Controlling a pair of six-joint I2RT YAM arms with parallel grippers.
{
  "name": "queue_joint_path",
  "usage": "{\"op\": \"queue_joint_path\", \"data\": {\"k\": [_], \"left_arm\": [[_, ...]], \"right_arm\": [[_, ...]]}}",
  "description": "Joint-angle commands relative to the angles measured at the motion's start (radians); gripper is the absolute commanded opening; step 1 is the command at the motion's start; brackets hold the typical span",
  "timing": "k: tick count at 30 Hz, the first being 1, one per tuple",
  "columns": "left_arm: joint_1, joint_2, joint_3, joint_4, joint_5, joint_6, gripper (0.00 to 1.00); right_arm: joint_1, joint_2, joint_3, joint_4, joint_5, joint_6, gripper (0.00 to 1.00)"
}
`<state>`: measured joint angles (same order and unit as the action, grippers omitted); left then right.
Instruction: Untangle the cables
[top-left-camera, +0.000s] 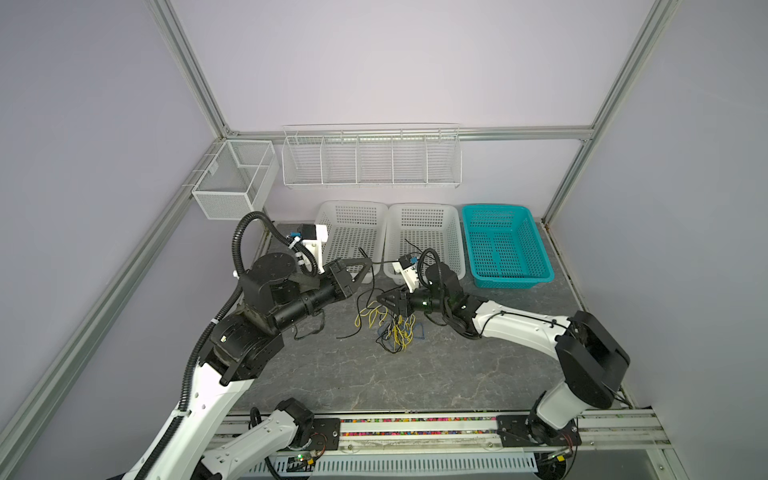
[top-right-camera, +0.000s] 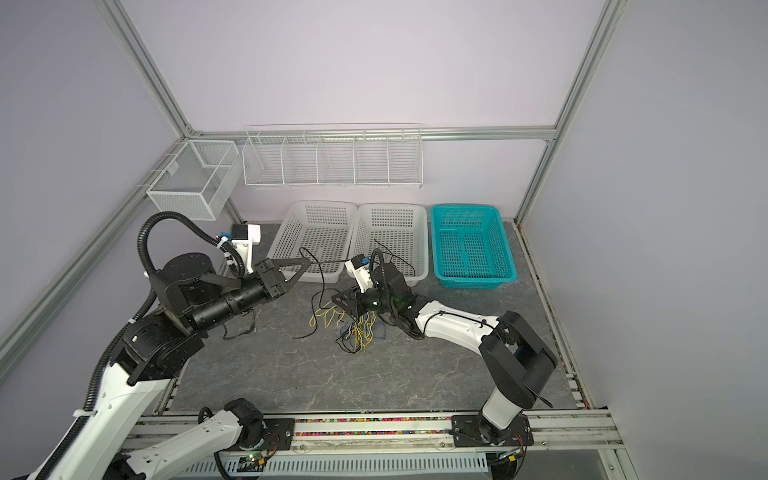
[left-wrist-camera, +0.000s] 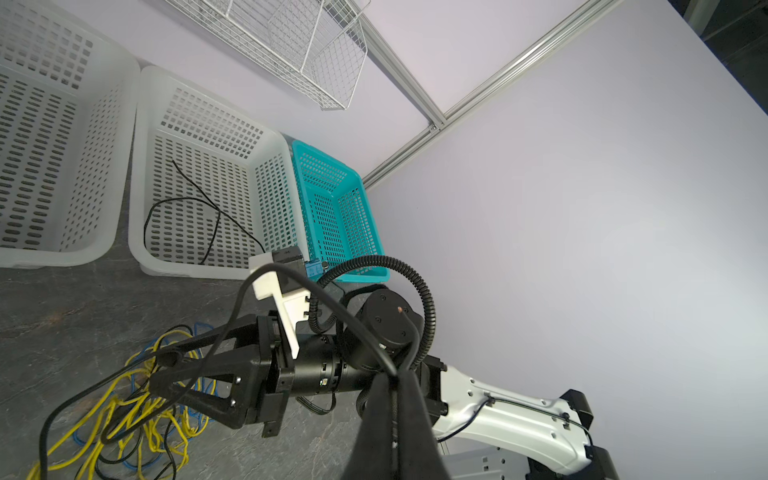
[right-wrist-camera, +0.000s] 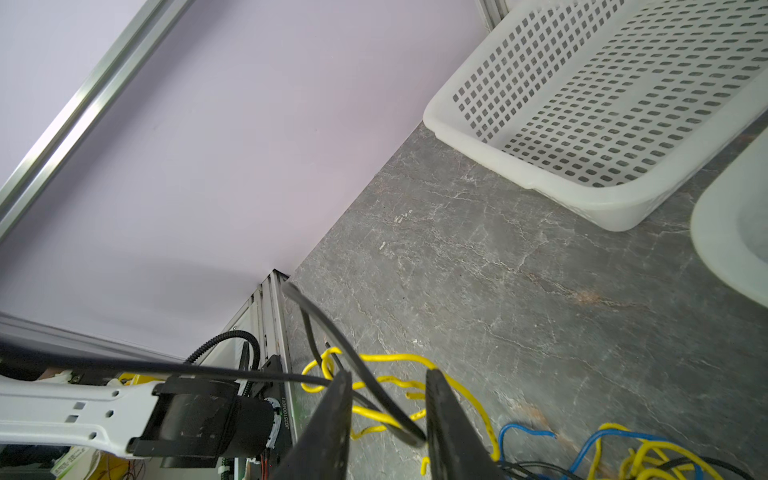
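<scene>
My left gripper is above the tangle, holding the black cable. It will tilt its fingers down, go lower toward the yellow loops of the tangle (top-left-camera: 402, 328) (left-wrist-camera: 137, 416) and let go of the cable.
The cables (top-left-camera: 395, 328) (top-right-camera: 358, 328) lie as a tangle of yellow, blue and black wires on the dark table, mid-way between the arms. My left gripper (top-left-camera: 368, 262) (top-right-camera: 307, 262) (left-wrist-camera: 399, 374) is raised in front of the white baskets and shut on a black cable (top-right-camera: 320, 286), which hangs down to the tangle. My right gripper (top-left-camera: 380, 298) (top-right-camera: 334, 298) (right-wrist-camera: 386, 399) is low at the tangle's left edge. Its jaws stand apart with a black cable (right-wrist-camera: 374, 399) crossing the gap over yellow loops (right-wrist-camera: 395, 359). Another black cable (left-wrist-camera: 199, 208) lies in the middle basket.
Two white baskets (top-left-camera: 349, 204) (top-left-camera: 424, 205) and a teal basket (top-left-camera: 494, 206) line the back of the table. A wire rack (top-left-camera: 370, 158) and a mesh box (top-left-camera: 235, 178) hang on the walls above. Metal rails run along the table's front edge.
</scene>
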<state>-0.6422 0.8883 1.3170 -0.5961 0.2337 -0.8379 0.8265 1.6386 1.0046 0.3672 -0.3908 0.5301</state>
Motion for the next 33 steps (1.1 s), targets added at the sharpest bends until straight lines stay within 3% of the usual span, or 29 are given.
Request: {"op": "queue_joint_path", "data": {"k": [1, 5, 8, 11, 18, 22, 26, 33], "left_arm": [[-0.004, -0.018, -0.026, 0.027, 0.01, -0.006, 0.0], [-0.004, -0.033, -0.059, 0.019, 0.003, 0.001, 0.0], [-0.004, -0.044, -0.097, 0.001, -0.014, 0.016, 0.01], [-0.004, -0.058, -0.152, -0.004, -0.027, 0.021, 0.1], [-0.004, -0.074, -0.293, 0.021, -0.032, 0.017, 0.43], [-0.004, -0.092, -0.36, 0.07, -0.012, 0.001, 0.55], [-0.005, -0.094, -0.423, 0.158, 0.053, -0.033, 0.63], [-0.064, -0.075, -0.488, 0.297, 0.086, -0.07, 0.66]], "right_arm": [[0.003, -0.001, 0.013, 0.033, -0.002, -0.008, 0.21], [0.003, -0.064, -0.006, -0.007, 0.041, -0.035, 0.09], [0.004, -0.145, -0.009, -0.104, 0.131, -0.081, 0.07], [0.003, -0.225, 0.002, -0.203, 0.184, -0.124, 0.07], [0.003, -0.388, 0.025, -0.351, 0.261, -0.18, 0.07], [0.003, -0.439, 0.061, -0.429, 0.299, -0.207, 0.07], [0.003, -0.473, 0.099, -0.487, 0.315, -0.228, 0.07], [0.003, -0.492, 0.154, -0.541, 0.318, -0.232, 0.07]]}}
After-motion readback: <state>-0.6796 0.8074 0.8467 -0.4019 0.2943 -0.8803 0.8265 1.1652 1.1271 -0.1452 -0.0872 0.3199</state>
